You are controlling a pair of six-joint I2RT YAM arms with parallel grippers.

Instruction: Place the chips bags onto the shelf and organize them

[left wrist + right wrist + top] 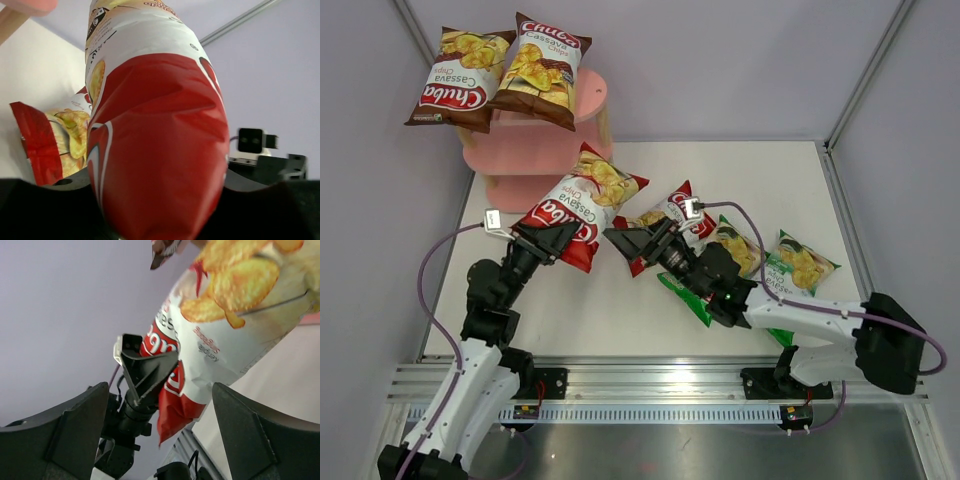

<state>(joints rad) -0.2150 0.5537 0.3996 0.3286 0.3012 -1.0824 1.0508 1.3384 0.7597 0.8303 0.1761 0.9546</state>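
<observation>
My left gripper moves outward onto the shelf's empty middle board (508, 150) next and releases the bag, since that board lies outward of it, under the brown bags.
The pink shelf (500, 160) stands at the far left with two brown chips bags (455, 82) (540, 68) on its top board. My left gripper (548, 240) is shut on the lower end of a red-white bag (588, 195) and holds it above the table, just in front of the shelf. In the left wrist view this bag (155, 125) fills the frame between my fingers. My right gripper (625, 243) is open and empty, pointing left at the held bag (225, 325). The second red-white bag (672, 212) lies to the right of the held bag. Two green bags (738, 250) (802, 265) lie at the right.
The right arm (790, 310) reaches over one green bag. Pale lavender walls close in the left, back and right of the table. The right wrist view shows the left gripper (145, 370) close ahead between my open fingers (80, 435).
</observation>
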